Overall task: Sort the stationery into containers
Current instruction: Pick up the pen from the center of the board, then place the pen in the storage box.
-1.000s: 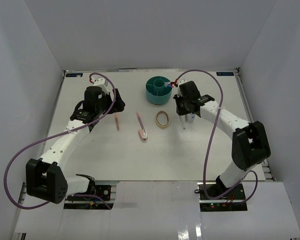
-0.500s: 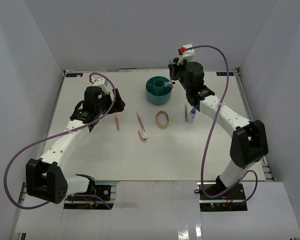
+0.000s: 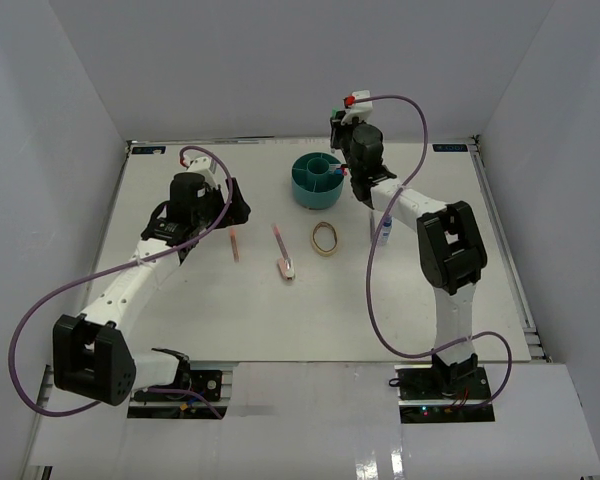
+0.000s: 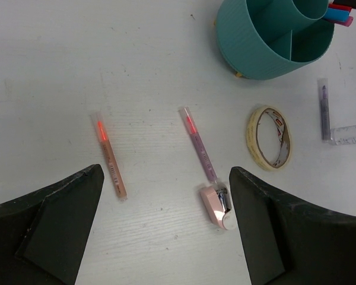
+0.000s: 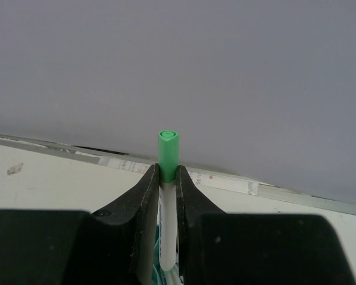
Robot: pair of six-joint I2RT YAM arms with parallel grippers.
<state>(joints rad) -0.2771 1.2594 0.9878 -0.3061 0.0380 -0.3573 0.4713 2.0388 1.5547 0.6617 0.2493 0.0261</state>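
Note:
The green-capped white pen (image 5: pixel 168 155) hangs upright at the organizer's rim, so next my right gripper will move toward the standing pens, go down over their section of the organizer and release.
The round teal organizer (image 3: pixel 318 181) stands at the back middle; red, blue and pink pens (image 4: pixel 342 8) stand in it. My right gripper (image 3: pixel 336 119) hangs at its right rim, shut on a green-capped white pen (image 5: pixel 168 155) held upright. My left gripper (image 4: pixel 165 173) is open and empty above the table. Below it lie an orange pen (image 4: pixel 110 161), a pink pen (image 4: pixel 199 146), a small pink sharpener (image 4: pixel 216 205) and the tan loop (image 4: pixel 269 137). A purple pen (image 4: pixel 324 110) lies and the small blue-capped bottle (image 3: pixel 384 234) stands right of the loop.
White walls close the table on the left, back and right. The right arm's forearm reaches over the table's right side, above the bottle. The organizer (image 4: pixel 267 37) also shows at the top right of the left wrist view.
My right gripper has risen from the table beside the bottle and swung back and left to the organizer's right rim, carrying the green-capped pen. The left arm has not moved.

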